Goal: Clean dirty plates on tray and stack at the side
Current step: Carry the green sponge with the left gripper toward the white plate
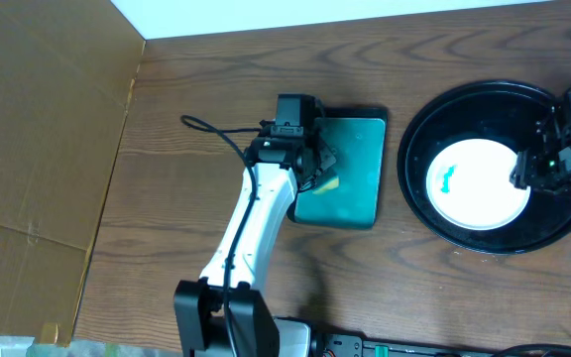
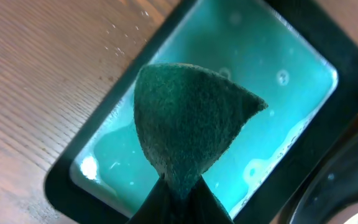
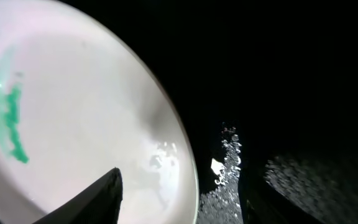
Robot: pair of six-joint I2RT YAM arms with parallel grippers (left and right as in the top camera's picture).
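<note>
The right gripper closes its open fingers onto the plate's rim by the droplets next, since its fingers already stand on both sides of that rim.
One white plate (image 1: 477, 181) with a turquoise smear (image 1: 448, 180) lies in the round black tray (image 1: 434, 119) at the right. My right gripper (image 1: 525, 175) is at the plate's right edge. In the right wrist view its jaws are open and stand apart astride the rim of the plate (image 3: 73, 112), one finger (image 3: 95, 199) over the white surface and the other over the wet black tray (image 3: 303, 93). My left gripper (image 1: 315, 164) is shut on a dark green sponge (image 2: 188, 124), held just above the small teal tray (image 2: 272, 93).
The small rectangular teal tray (image 1: 355, 149) holding liquid sits mid-table, left of the black tray. A brown cardboard sheet (image 1: 38, 149) covers the table's left side. Water droplets (image 3: 229, 168) lie on the black tray beside the plate.
</note>
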